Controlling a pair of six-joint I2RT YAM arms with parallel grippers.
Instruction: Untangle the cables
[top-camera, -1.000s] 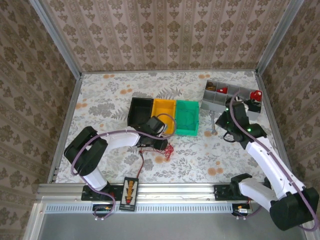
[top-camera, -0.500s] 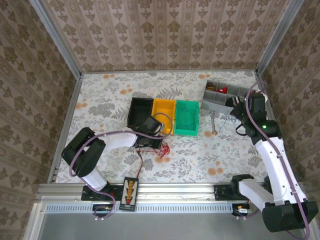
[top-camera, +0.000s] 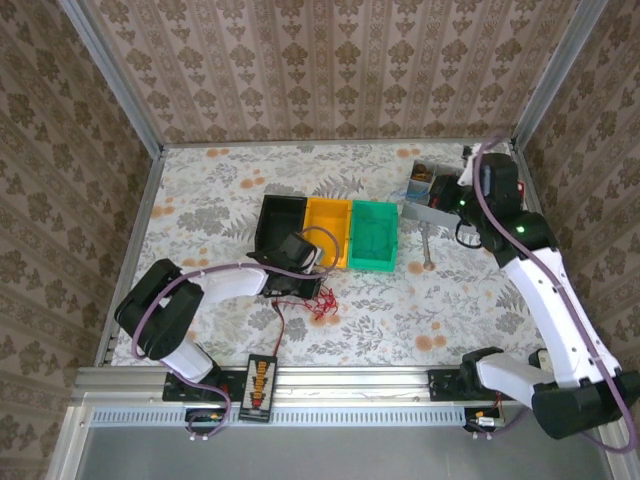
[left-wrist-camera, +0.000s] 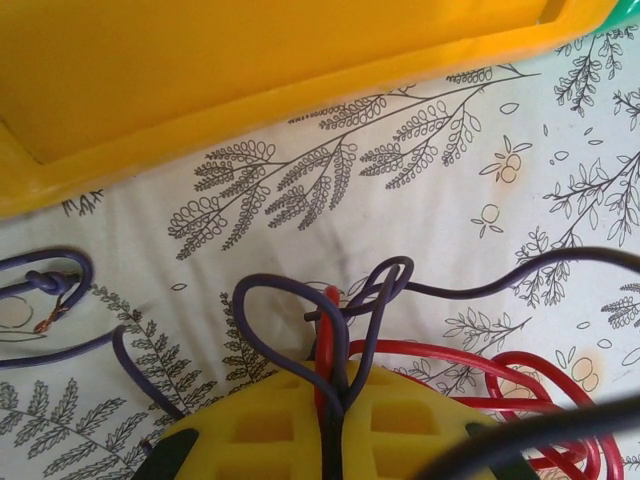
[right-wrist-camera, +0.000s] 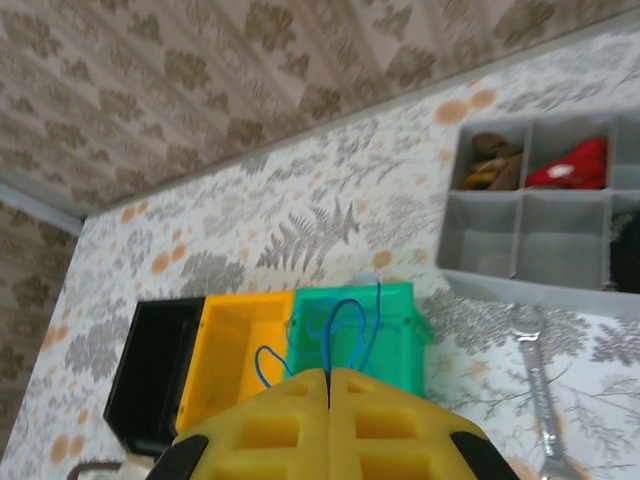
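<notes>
My right gripper moves over the green bin (top-camera: 373, 236) (right-wrist-camera: 358, 335) next, then lowers to release the thin blue cable inside, because that bin is empty.
The cables are a small red and purple tangle (top-camera: 322, 302) lying on the table in front of the yellow bin. My left gripper (top-camera: 306, 288) is at the tangle's left edge. In the left wrist view it (left-wrist-camera: 335, 378) is shut on a red strand (left-wrist-camera: 450, 352) and a purple loop (left-wrist-camera: 268, 292), pinched together between the yellow fingers. My right gripper (top-camera: 447, 198) hangs high at the back right. In the right wrist view it (right-wrist-camera: 329, 376) is shut on a thin blue cable (right-wrist-camera: 345, 312) whose loops dangle over the bins.
Black bin (top-camera: 280, 222), yellow bin (top-camera: 328, 230) and green bin (top-camera: 374, 236) stand in a row mid-table. A grey compartment tray (top-camera: 422, 208) sits at the back right, with a wrench (top-camera: 427, 246) in front. A black connector board (top-camera: 260, 378) lies at the near edge.
My left gripper has shut on the red and purple strands and dragged the tangle slightly left. My right arm has risen and swung toward the back, carrying the blue cable.
</notes>
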